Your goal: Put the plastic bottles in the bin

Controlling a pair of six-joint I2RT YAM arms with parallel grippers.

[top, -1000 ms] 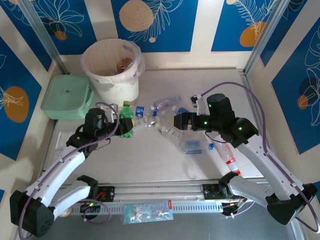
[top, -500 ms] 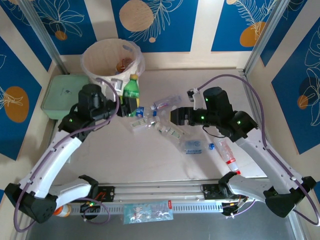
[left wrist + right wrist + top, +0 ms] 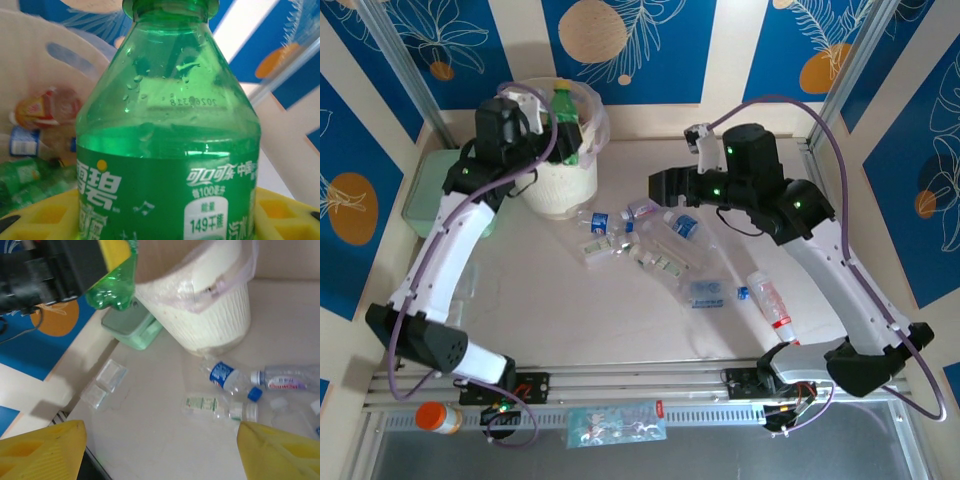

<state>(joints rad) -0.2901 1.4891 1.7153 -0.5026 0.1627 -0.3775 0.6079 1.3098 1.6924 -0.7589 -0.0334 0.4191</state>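
Observation:
The bin already holds bottles inside, so my left gripper will next reach outward and down into the bin and release the green bottle (image 3: 563, 118).
My left gripper (image 3: 556, 122) is shut on a green bottle (image 3: 563, 118) with a yellow cap, held upright over the rim of the cream bin (image 3: 558, 185). In the left wrist view the green bottle (image 3: 167, 150) stands between my yellow fingers (image 3: 40, 220), with other bottles lying inside the bin (image 3: 30, 80) behind it. Several clear bottles (image 3: 630, 238) with blue labels lie on the table right of the bin. My right gripper (image 3: 662, 186) hangs open above them with nothing in it. The right wrist view has its fingertips (image 3: 40, 450) wide apart over a clear bottle (image 3: 220, 405) and a blue-labelled bottle (image 3: 226, 378).
A pale-green lidded box (image 3: 420, 205) sits left of the bin. A red-capped bottle (image 3: 772, 303) and a clear bottle with a blue label and blue cap (image 3: 742, 293) lie at the right. An orange-capped jar (image 3: 438, 417) rests by the left base. Small clear boxes (image 3: 105, 382) lie nearby.
My left arm has lifted the green bottle off the table and carried it back and up over the bin. My right arm has risen and drawn back, still open.

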